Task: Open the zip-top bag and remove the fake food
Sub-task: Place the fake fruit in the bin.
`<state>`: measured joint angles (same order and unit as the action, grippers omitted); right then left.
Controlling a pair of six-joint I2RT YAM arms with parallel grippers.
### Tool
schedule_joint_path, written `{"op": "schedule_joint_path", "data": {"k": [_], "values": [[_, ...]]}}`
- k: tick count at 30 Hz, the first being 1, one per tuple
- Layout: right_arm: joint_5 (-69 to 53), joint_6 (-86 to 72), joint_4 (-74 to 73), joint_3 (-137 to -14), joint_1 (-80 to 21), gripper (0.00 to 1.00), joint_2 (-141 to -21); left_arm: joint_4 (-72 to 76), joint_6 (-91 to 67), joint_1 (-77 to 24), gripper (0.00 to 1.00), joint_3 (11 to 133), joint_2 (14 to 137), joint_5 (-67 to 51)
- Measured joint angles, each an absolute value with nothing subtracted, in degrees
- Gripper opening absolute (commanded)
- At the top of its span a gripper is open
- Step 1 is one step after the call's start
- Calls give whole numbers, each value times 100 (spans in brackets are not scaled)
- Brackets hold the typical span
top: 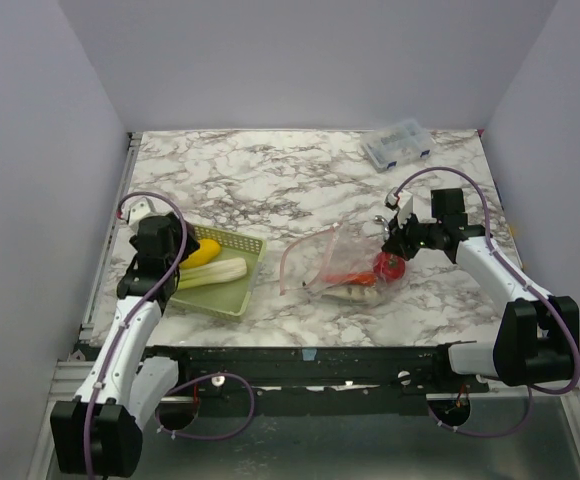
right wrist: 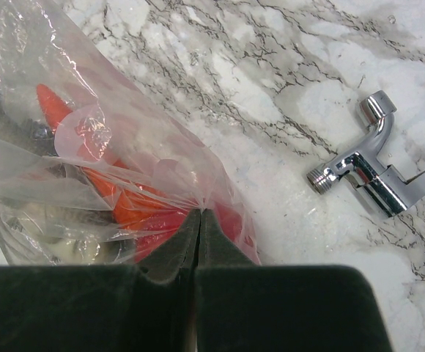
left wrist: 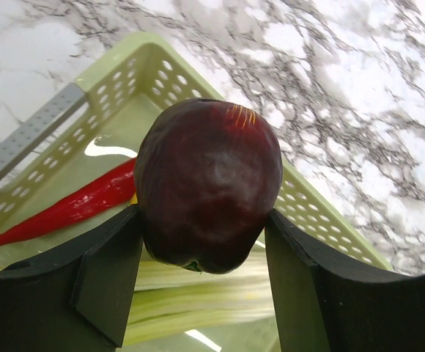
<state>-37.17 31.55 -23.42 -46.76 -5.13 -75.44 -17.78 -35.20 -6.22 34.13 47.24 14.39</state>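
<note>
My left gripper will next lower the dark maroon ball [left wrist: 209, 191] toward the bare floor near the grey handle and let go, because the ball still overlaps the basket's long rim.
The clear zip-top bag [top: 338, 258] lies on the marble table, its pinkish zip strip toward the left. Inside it show an orange carrot [right wrist: 102, 183] and a red round fruit [top: 390, 266]. My right gripper [top: 394, 248] is shut on a fold of the bag's plastic [right wrist: 200, 213] at its right end. My left gripper [top: 162, 255] hangs over the pale green mesh basket [top: 238, 300], shut on a dark maroon ball [left wrist: 209, 191]. In the basket lie a yellow piece [top: 202, 252], a pale green stalk [top: 212, 273] and a red chili [left wrist: 66, 209].
A chrome pipe fitting [right wrist: 374, 165] lies on the table just behind the bag's right end. A small clear compartment box [top: 398, 145] stands at the back right. Purple walls close in the table at the back and sides.
</note>
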Motion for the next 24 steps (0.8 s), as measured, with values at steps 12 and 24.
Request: {"op": "schedule_joint_path", "data": {"k": [12, 24], "values": [[-3715, 3155, -2342, -4676, -513, 0, -7544, -1651, -3693, 222, 12, 3592, 5725, 1396], [-3715, 3157, -2342, -4676, -513, 0, -7544, -1632, -3691, 432, 33, 3599, 5933, 1350]]}}
